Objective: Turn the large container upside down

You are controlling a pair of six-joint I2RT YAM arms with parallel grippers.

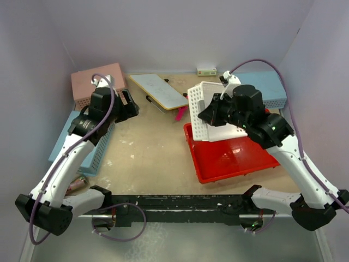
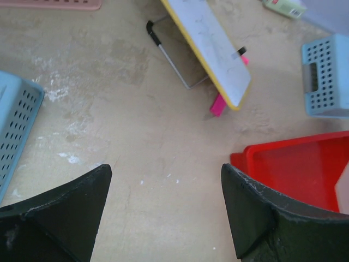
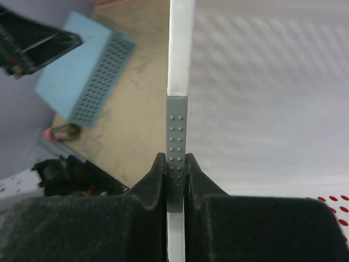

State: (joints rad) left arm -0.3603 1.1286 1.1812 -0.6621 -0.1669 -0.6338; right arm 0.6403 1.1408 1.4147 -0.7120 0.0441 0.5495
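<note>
The tabletop beside the red tray is bare, so I need to carry the basket there with my right gripper, turn it over, lower it and let it go.
The large container, a glossy red tray (image 1: 232,158), lies open side up on the right half of the table; its corner (image 2: 305,169) shows in the left wrist view. A white perforated basket (image 1: 204,95) stands on edge over the tray's far part. My right gripper (image 1: 211,113) is shut on it. In the right wrist view the jaws (image 3: 175,158) pinch a grey dotted strip on the basket's white rim (image 3: 180,49). My left gripper (image 1: 131,103) hangs open over bare table, left of the tray, with nothing between its fingers (image 2: 166,169).
A pink basket (image 1: 98,82) sits at the back left and a light-blue basket (image 1: 82,142) along the left wall. Another light-blue basket (image 1: 267,87) is at the back right. A yellow-edged whiteboard (image 1: 158,90) and a pink marker (image 1: 181,113) lie mid-back.
</note>
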